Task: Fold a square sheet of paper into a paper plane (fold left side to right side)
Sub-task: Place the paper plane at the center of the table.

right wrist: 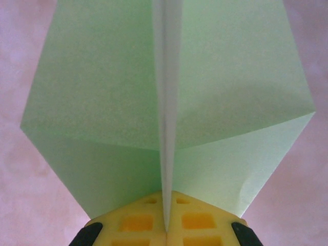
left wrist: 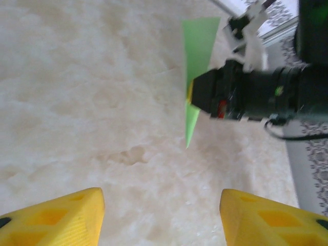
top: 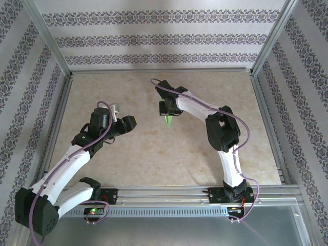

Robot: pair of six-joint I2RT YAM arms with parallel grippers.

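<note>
My right gripper should next lower the hanging plane onto the bare tabletop below, near the plane's point, and open its fingers to let go of the middle fold.
The light green paper is folded into a pointed paper plane hanging from my right gripper above the middle of the table. In the right wrist view its wings spread left and right of the centre crease, and the yellow fingers are pressed together on that crease. The left wrist view shows the plane as a slim upright dart, point down, clamped in the right gripper. My left gripper hovers over bare table left of it, fingers wide apart, holding nothing.
The beige marble-patterned table is ringed by an aluminium frame and patterned walls. The left arm stands left of centre, and the right arm arches in from the right.
</note>
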